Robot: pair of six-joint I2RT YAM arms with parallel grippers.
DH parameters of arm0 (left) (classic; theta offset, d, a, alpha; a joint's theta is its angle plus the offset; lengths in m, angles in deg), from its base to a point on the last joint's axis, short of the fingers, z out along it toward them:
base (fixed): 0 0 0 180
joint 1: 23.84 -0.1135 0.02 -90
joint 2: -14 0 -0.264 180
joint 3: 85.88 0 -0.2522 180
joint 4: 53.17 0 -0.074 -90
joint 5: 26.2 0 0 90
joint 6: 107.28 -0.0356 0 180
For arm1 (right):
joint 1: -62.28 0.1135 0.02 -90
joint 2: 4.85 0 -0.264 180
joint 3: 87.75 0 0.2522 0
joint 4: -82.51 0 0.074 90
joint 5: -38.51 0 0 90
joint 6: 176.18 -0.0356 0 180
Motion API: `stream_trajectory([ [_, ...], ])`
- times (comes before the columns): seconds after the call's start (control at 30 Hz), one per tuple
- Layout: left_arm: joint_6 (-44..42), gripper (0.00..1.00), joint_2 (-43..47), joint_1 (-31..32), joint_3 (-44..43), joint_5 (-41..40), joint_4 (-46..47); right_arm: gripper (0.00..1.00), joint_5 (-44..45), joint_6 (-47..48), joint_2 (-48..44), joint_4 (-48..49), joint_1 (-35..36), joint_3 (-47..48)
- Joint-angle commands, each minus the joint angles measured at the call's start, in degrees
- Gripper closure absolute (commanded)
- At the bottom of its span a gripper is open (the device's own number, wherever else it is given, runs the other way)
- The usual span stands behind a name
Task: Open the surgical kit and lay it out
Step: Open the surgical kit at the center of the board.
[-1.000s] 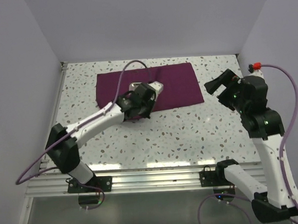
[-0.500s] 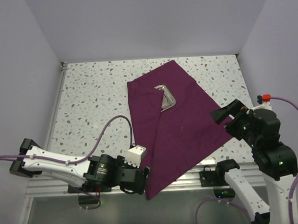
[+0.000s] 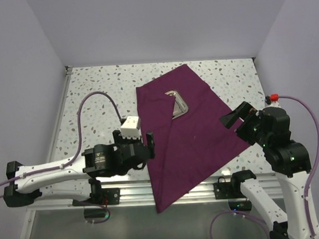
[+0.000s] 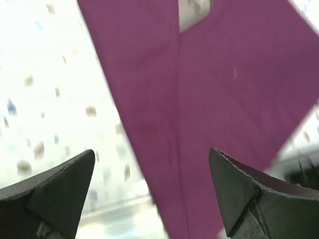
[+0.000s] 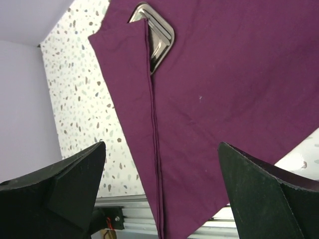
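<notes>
I need to move my left gripper down, outward and to the right in the top view next, onto the cloth flap's corner over the tray, because that corner is farther out and lower than my left gripper.
The surgical kit's dark purple cloth (image 3: 197,133) lies spread as a large diamond. Its near corner hangs over the front rail. A long left flap (image 3: 151,114) is folded over part of the shiny steel tray (image 3: 179,103), whose right side shows. My left gripper (image 3: 134,139) is open and empty, just left of the cloth's left edge. Its wrist view shows the cloth (image 4: 199,99) between the left gripper's (image 4: 152,189) fingers. My right gripper (image 3: 235,115) hovers open by the cloth's right corner. The right wrist view looks down on the cloth (image 5: 224,99) and tray (image 5: 159,37) past the right gripper (image 5: 162,184).
The speckled table (image 3: 94,101) has walls at the left, back and right. An aluminium rail (image 3: 179,190) runs along the near edge under the hanging cloth corner. The left arm's purple cable (image 3: 99,98) loops over the table's left half.
The cloth went from a folded rectangle at the back to a spread diamond reaching the front rail. My left gripper let go, opened, and has since moved up from the rail.
</notes>
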Motion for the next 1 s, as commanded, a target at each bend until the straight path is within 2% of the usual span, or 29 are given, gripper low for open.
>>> stream_trajectory([
  [0.0,-29.21,0.00,-2.89,-11.80,5.43,-5.76,33.84,0.02,-1.80,3.33,5.65,5.17,0.13,0.07],
  [0.03,-40.57,0.00,-4.39,-14.98,6.41,-2.96,40.22,0.02,-1.54,4.04,6.80,5.53,0.13,0.43],
  [0.07,-43.82,0.00,-6.58,-18.32,5.98,4.81,44.81,0.02,-0.40,4.66,8.38,6.14,0.13,0.95],
  [0.1,-45.24,0.01,-12.52,-24.44,4.59,7.15,47.47,0.02,0.13,5.80,9.79,6.41,0.13,1.91],
  [0.13,-47.78,0.02,-16.32,-26.77,2.66,8.48,50.02,0.02,0.48,6.33,12.42,6.67,0.04,2.36],
  [0.17,-49.28,0.02,-20.36,-28.62,-3.10,9.36,50.13,0.02,0.84,6.68,13.49,7.28,0.04,2.88],
  [0.2,-50.69,0.05,-28.75,-30.99,-6.73,9.02,49.26,0.02,1.01,7.38,14.71,7.46,0.13,3.85],
  [0.3,-56.49,0.12,-43.27,-33.29,-19.66,10.06,51.35,0.02,2.33,8.70,18.85,8.60,0.13,5.08],
  [0.4,-61.68,0.12,-54.01,-34.08,-29.24,12.88,55.13,0.02,3.47,9.50,22.01,9.04,0.13,5.70],
  [0.47,-62.83,0.13,-61.66,-34.61,-37.73,13.06,52.35,0.02,4.18,9.85,23.77,8.52,0.13,6.66],
  [0.6,-63.18,0.16,-70.21,-35.40,-48.24,12.27,47.07,0.02,5.94,10.29,24.39,7.82,0.13,7.63],
  [0.83,-60.03,0.19,-74.10,-36.02,-50.88,8.23,43.02,0.02,4.10,12.57,25.27,6.68,0.04,9.48],
  [0.97,-58.53,0.22,-75.15,-36.55,-50.71,8.84,40.65,0.02,2.16,13.01,25.71,6.85,0.04,9.92],
])
